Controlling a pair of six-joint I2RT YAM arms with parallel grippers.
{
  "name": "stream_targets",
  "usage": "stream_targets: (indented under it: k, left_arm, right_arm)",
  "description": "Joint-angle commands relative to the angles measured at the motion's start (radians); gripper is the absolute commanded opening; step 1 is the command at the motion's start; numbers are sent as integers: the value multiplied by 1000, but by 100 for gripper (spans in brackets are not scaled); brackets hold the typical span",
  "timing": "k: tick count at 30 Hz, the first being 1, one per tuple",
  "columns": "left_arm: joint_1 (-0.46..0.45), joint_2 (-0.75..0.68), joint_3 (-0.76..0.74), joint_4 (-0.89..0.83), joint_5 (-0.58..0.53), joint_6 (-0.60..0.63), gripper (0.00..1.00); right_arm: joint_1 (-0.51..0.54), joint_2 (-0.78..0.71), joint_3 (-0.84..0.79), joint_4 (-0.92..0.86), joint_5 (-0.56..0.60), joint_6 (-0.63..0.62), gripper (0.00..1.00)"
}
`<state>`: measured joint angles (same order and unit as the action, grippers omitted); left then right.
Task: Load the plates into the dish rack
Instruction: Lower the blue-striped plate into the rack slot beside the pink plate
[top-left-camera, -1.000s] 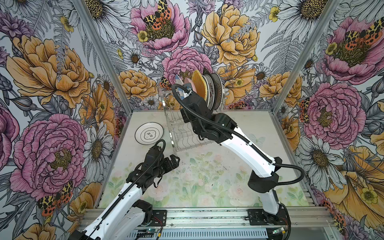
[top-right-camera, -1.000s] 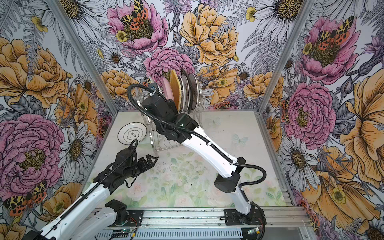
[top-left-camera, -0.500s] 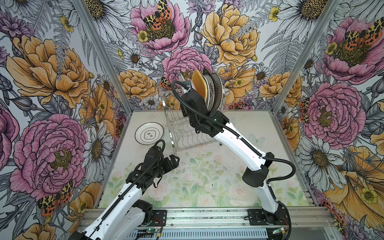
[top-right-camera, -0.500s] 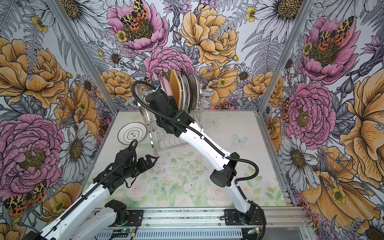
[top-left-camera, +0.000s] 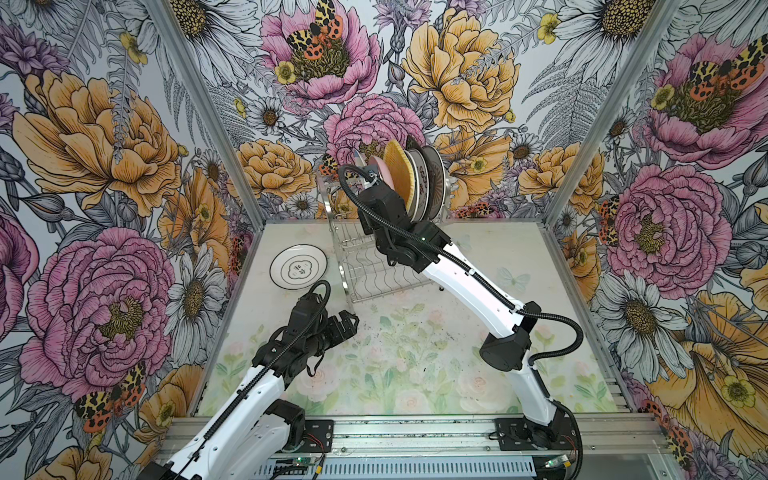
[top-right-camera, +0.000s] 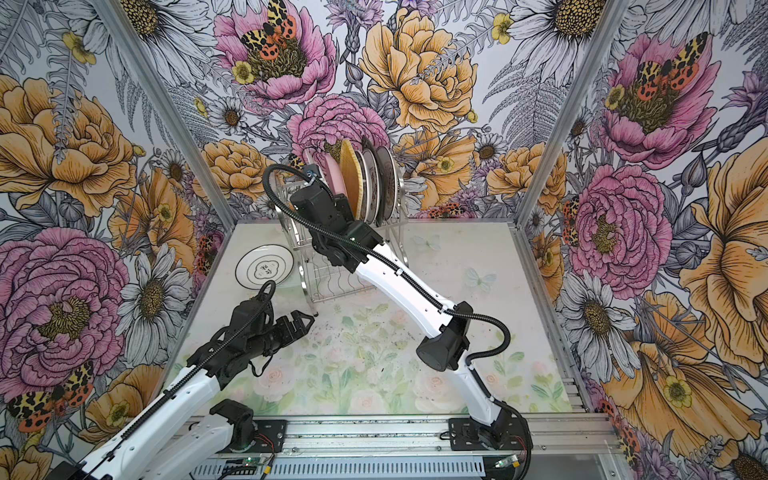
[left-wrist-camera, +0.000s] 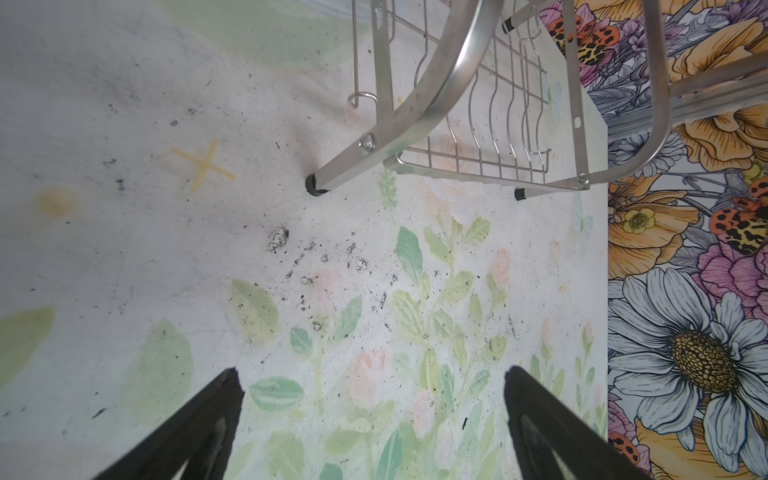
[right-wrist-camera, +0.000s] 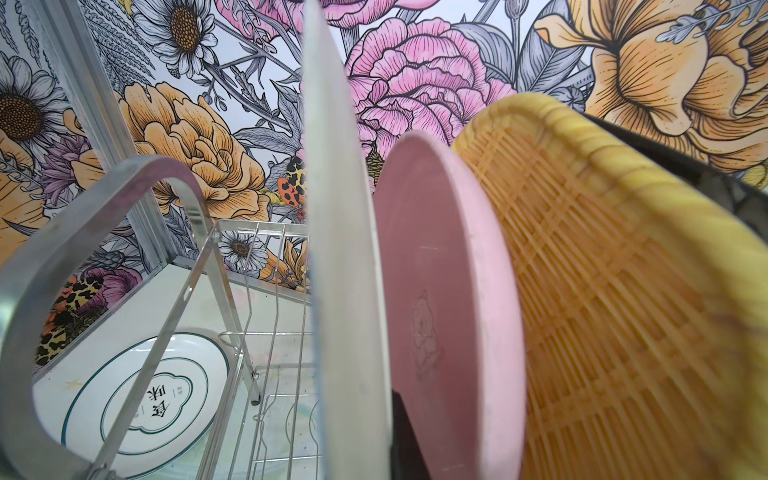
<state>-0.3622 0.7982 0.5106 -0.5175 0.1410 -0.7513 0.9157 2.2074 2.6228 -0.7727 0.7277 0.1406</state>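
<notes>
My right gripper holds the white plate, which already stands upright alongside the pink plate. Next, it should ease down to the rack wires beside the pink plate and release the white plate.
The steel dish rack (top-left-camera: 374, 270) (top-right-camera: 332, 282) stands at the back of the table. Several plates stand on edge in its upper tier, among them a pink plate (top-left-camera: 380, 172) (right-wrist-camera: 436, 291) and a yellow woven-look plate (top-left-camera: 399, 174) (right-wrist-camera: 602, 291). My right gripper (top-left-camera: 371, 172) (right-wrist-camera: 386, 436) is shut on a white plate (right-wrist-camera: 345, 249), upright just left of the pink one. Another white plate (top-left-camera: 298, 266) (top-right-camera: 264, 266) with a printed design lies flat on the table, left of the rack. My left gripper (top-left-camera: 349, 322) (left-wrist-camera: 370, 374) hangs open and empty near the rack's front left foot (left-wrist-camera: 318, 189).
Floral walls close the table in on the left, back and right. The rack's lower wavy shelf (left-wrist-camera: 478, 153) holds nothing. The right arm's elbow (top-left-camera: 505, 347) juts out over the table at the right. A metal rail (top-left-camera: 395, 432) runs along the front edge.
The right arm has shifted only slightly, keeping the white plate beside the pink one in the upper tier. The left arm has stayed still.
</notes>
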Motion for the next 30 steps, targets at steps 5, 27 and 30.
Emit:
stream_targets:
  k: [5,27,30]
  left_arm:
    - [9,-11,-7,1,-25,1,99]
    - [3,-19,-4,1,-31,-13,99]
    - [3,-20,-3,1,-29,-14,99]
  right_arm:
    - [-15,8,4,46,-19,25,0]
    - [-15,-54,-59,44,-19,20,25]
    - [-15,-75,-69,44,-13,17,27]
